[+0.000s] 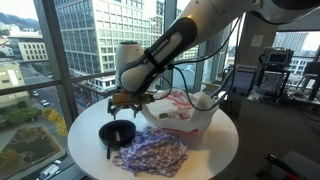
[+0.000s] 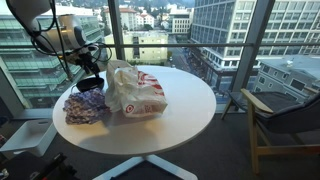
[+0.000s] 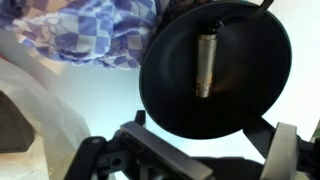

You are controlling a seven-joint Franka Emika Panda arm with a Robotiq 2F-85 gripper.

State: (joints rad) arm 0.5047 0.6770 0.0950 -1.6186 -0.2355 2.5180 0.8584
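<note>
I will move my gripper down into the black round dish next, with my fingers over the short metal cylinder at the dish's middle (image 1: pixel 115 135) (image 3: pixel 205 66), because the dish itself is wider than my fingers can spread.
My gripper (image 1: pixel 119 101) hangs just above a black round dish (image 1: pixel 117 131) on the white round table (image 1: pixel 215 150). Its jaws stand open with nothing between them. In the wrist view the black round dish (image 3: pixel 215 70) fills the upper right, with a short metal cylinder (image 3: pixel 205 62) at its middle, and the gripper (image 3: pixel 205 160) reaches in from the bottom edge. A blue checked cloth (image 1: pixel 150 155) lies crumpled beside the dish. In an exterior view the gripper (image 2: pixel 88 68) is over the dish (image 2: pixel 90 84) at the table's far left.
A white plastic bag with red print (image 2: pixel 135 90) sits next to the dish and the checked cloth (image 2: pixel 85 106). Tall windows ring the table. A wooden chair (image 2: pixel 280 115) stands off to one side.
</note>
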